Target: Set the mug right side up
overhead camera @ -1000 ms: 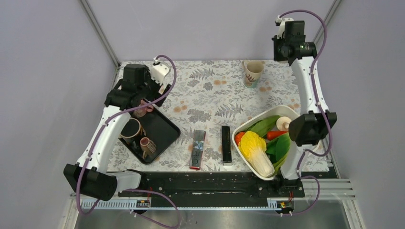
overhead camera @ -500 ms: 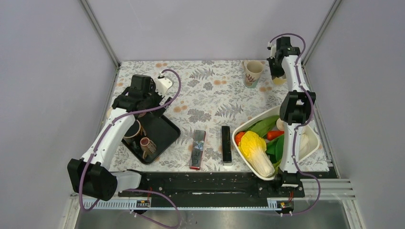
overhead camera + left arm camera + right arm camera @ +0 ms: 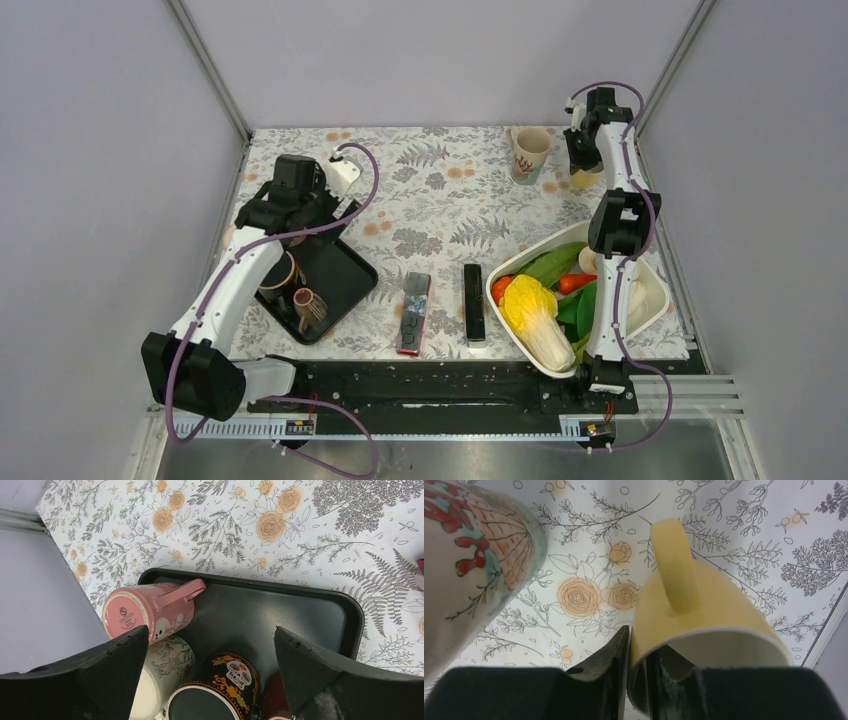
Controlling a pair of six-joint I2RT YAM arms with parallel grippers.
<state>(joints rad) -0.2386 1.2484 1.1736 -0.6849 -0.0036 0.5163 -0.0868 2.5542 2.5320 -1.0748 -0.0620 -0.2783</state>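
My left gripper is open and should next descend toward the tray's corner, turning its fingers astride the pink mug's handle (image 3: 180, 594), since that mug stands upside down.
A yellow mug (image 3: 704, 610) is at the table's far right corner (image 3: 585, 179), mouth toward the wrist camera, handle pointing away. My right gripper (image 3: 639, 645) is shut on its rim, one finger inside and one outside the wall; from above that gripper (image 3: 582, 160) sits right over the mug. I cannot tell whether its base touches the cloth. My left gripper (image 3: 210, 630) hangs open over a black tray (image 3: 305, 605) with nothing between its fingers. In the tray are a pink mug (image 3: 150, 612) standing upside down, a white mug (image 3: 167, 660) and a black skull mug (image 3: 220, 685).
A tall floral cup (image 3: 528, 152) stands just left of the yellow mug (image 3: 474, 555). A white bowl (image 3: 652, 290) of vegetables sits front right. Two dark remotes (image 3: 413, 312) (image 3: 473, 300) lie near the front edge. The frame post and wall are close on the right.
My right arm swung down from high above to the far right corner, then settled slightly lower over the mug. The left arm shifted a little toward the tray.
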